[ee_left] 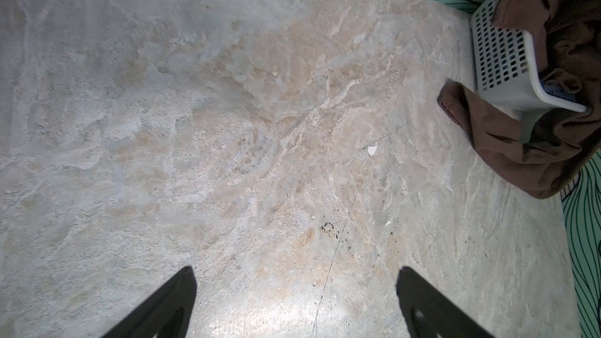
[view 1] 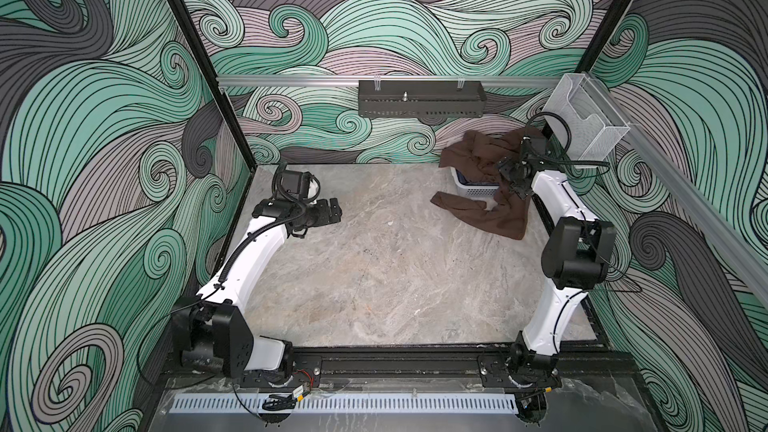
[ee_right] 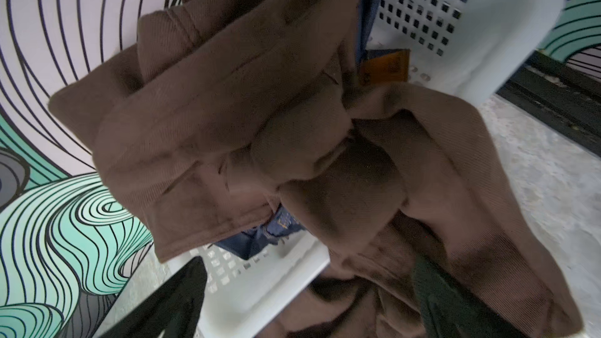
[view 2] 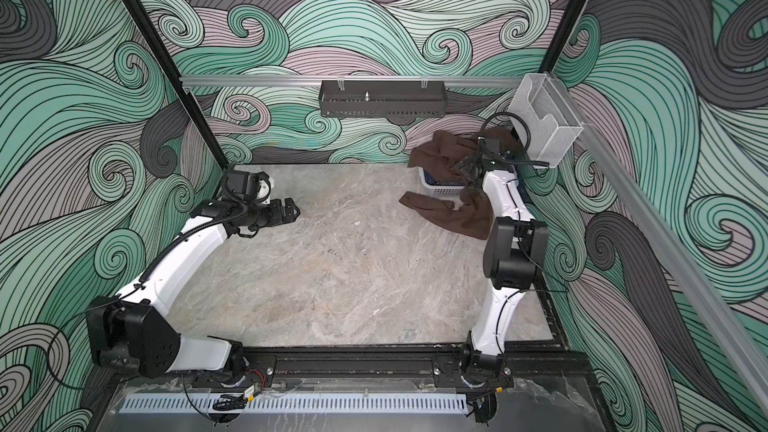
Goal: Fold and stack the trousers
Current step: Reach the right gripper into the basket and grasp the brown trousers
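My right gripper is open and will move outward and down next, onto the bunched folds of the trousers across the basket (ee_right: 234, 109). The trousers heap there in raised folds that its fingers can straddle.
The dark brown trousers (view 1: 482, 216) (view 2: 453, 218) hang crumpled over a white perforated basket (view 1: 478, 190) (view 2: 440, 191) at the table's back right. One leg spills onto the tabletop in front of it. My right gripper (view 1: 521, 192) (view 2: 473, 189) hovers over the middle of the basket's near side. In the right wrist view this gripper (ee_right: 309, 268) stands open, its jaws wide apart over the basket rim (ee_right: 260, 287) and a fold of the trousers (ee_right: 227, 125). My left gripper (view 1: 334, 211) (view 2: 293, 211) (ee_left: 296, 274) is open over bare table at the back left, far from the trousers (ee_left: 507, 154).
Navy denim (ee_right: 270, 232) (ee_left: 553, 89) lies inside the basket (ee_left: 500, 60) under the brown cloth. A black metal tray (view 1: 419, 103) hangs on the rear rail. A wire mesh holder (view 1: 582, 118) sits at the back right corner. Patterned walls close in three sides of the table.
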Robot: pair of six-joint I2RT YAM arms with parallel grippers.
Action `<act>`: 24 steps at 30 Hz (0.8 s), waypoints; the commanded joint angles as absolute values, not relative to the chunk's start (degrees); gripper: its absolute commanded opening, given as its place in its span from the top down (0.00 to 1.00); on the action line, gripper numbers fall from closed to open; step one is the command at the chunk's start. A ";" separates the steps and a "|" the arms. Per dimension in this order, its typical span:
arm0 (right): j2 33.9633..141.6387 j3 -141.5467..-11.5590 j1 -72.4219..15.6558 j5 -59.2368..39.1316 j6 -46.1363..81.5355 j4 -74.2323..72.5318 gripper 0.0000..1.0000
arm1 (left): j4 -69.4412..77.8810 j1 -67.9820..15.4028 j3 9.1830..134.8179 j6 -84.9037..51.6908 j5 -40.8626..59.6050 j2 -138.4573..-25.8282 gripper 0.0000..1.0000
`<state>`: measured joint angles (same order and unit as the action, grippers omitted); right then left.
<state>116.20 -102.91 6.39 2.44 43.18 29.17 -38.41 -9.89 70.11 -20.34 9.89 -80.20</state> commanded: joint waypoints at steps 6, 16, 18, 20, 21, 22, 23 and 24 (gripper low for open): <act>123.88 -111.94 6.14 2.67 46.24 23.54 0.01 | -42.37 -10.28 74.05 -21.00 13.19 -81.12 0.01; 132.66 -121.30 6.15 4.60 49.51 21.30 0.01 | -43.18 -10.28 74.53 -20.84 13.36 -81.12 0.01; 136.35 -125.85 5.91 4.56 50.18 22.87 0.01 | -43.17 -10.24 74.44 -20.76 13.27 -81.12 0.01; 139.89 -130.96 5.81 4.19 50.95 25.31 0.01 | -43.15 -10.23 74.52 -20.79 13.22 -81.12 0.01; 141.79 -133.33 5.81 3.90 51.37 26.42 0.01 | -43.17 -10.22 74.47 -20.66 13.27 -81.12 0.01; 142.88 -134.71 5.76 3.80 51.84 26.92 0.04 | -43.18 -10.19 74.51 -20.66 13.27 -81.91 0.01; 143.18 -135.20 5.66 3.85 52.19 26.84 0.08 | -43.20 -10.19 74.49 -20.57 13.27 -82.72 0.01; 143.24 -135.18 5.47 3.82 52.36 26.39 0.12 | -43.21 -10.20 74.47 -20.52 13.35 -82.85 0.03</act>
